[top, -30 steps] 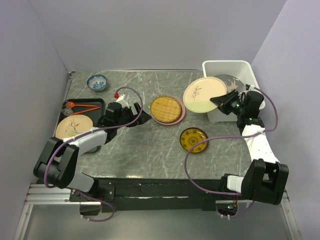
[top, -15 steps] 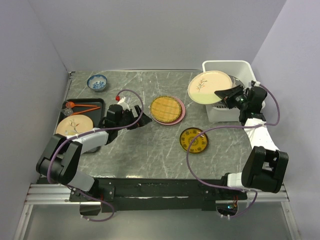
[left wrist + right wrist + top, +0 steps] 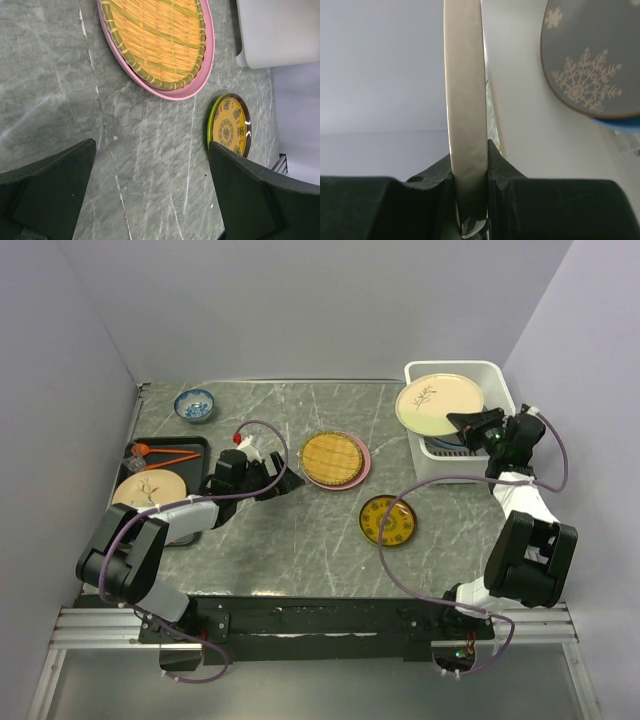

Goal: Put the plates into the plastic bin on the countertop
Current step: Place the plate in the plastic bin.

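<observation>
Next, my right gripper moves to the right in the top view and down. It releases the cream plate's edge atop the snowflake plate, as the cream plate overhangs the bin's side.
A cream plate with a leaf sprig hangs nearly level over the white plastic bin, with my right gripper shut on its near rim. In the right wrist view the plate's edge stands pinched between the jaws of the right gripper. A grey plate with snowflakes lies inside the bin. On the countertop sit a pink plate and a small yellow-patterned plate. My left gripper is open and low, left of the pink plate, holding nothing.
A woven bamboo mat lies on the pink plate. At the left, a black tray holds a second cream sprig plate and orange sticks. A small blue-and-white bowl stands at the back left. Walls close in on three sides.
My right arm has carried the cream plate right and back, from beside the bin to over it. The left arm has hardly moved.
</observation>
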